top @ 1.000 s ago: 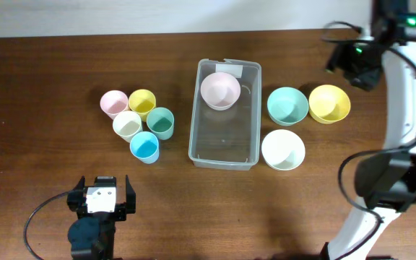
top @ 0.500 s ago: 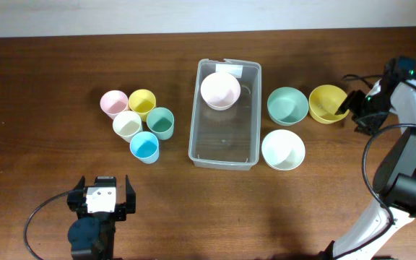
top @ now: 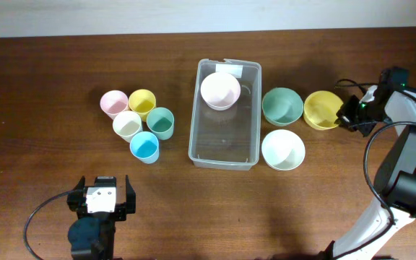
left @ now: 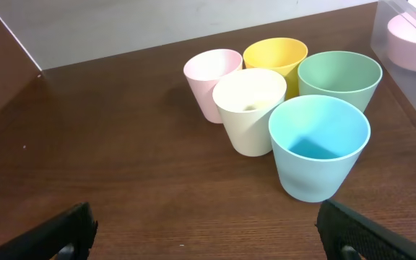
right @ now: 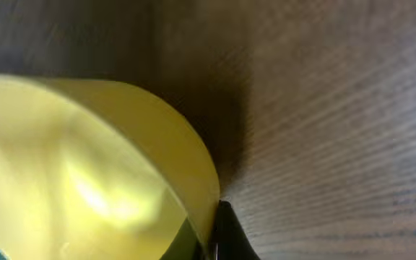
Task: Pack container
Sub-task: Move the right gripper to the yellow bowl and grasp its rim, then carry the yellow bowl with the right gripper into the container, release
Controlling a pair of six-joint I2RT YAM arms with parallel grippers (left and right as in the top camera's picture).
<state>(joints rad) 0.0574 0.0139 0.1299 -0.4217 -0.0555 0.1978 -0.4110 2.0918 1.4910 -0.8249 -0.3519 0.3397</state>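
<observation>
I will raise my right gripper to clear the container's side, move left in the overhead view, where the pink bowl (top: 220, 90) lies, and release the yellow bowl (top: 321, 110) inside the container.
The clear container (top: 223, 136) lies mid-table with a pink bowl (top: 220, 90) in its far end. Just right of it are a teal bowl (top: 282, 106), a yellow bowl (top: 321, 110) and a white bowl (top: 283, 149). My right gripper (top: 346, 115) is shut on the yellow bowl's right rim. In the right wrist view the rim of the yellow bowl (right: 85, 166) is pinched between the fingers (right: 231, 232) of the right gripper (right: 211, 235). My left gripper (top: 104, 183) rests open at the near left, with nothing between the jaws of the left gripper (left: 208, 231).
Several pastel cups stand left of the container: pink (top: 113, 103), yellow (top: 141, 103), cream (top: 127, 125), green (top: 160, 123) and blue (top: 144, 147). The left wrist view shows the blue cup (left: 318, 144) nearest. The table's far edge meets a white wall.
My right arm came down from the far right corner to the yellow bowl and shut on its rim. The yellow and teal bowls shifted slightly left. The left arm is unmoved.
</observation>
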